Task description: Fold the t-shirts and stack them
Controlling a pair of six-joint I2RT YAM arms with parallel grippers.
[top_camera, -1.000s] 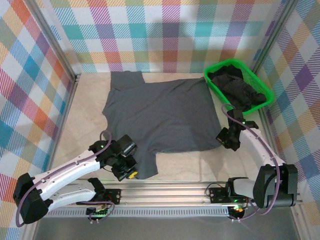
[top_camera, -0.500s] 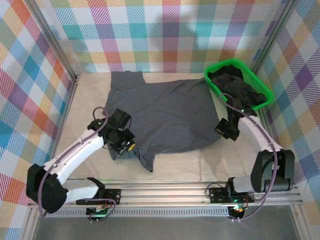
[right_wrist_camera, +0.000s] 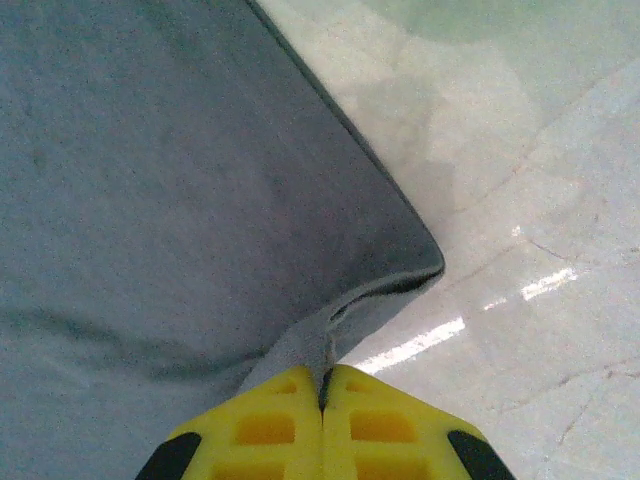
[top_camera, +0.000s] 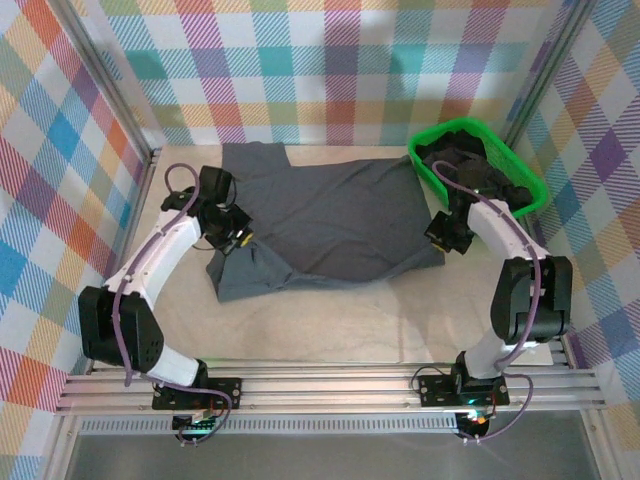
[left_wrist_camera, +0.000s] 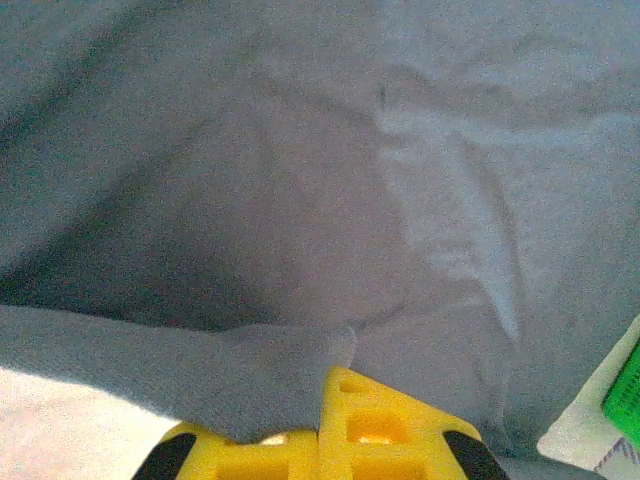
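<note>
My right gripper carries the shirt's corner outward onto the shirt's side edge by the green basket next and releases it. The shirt lies flat outward of the pinched hem.
A slate blue-grey t-shirt lies spread over the far half of the table, its near left part doubled back over itself. My left gripper is shut on a fold of that cloth at the shirt's left side. The left wrist view has the yellow fingers pinching the grey fabric. My right gripper is shut on the hem at the near right corner, which lifts off the table in the right wrist view, pinched at the gripper. More dark t-shirts lie bunched in the basket.
The bright green basket stands at the far right against the checked wall, close behind my right gripper; its edge shows in the left wrist view. Bare tabletop stretches from the shirt's near edge to the rail.
My left gripper has carried the shirt's near left part away from the rail toward the far left, folding it over. My right gripper has moved a little farther back with the hem.
</note>
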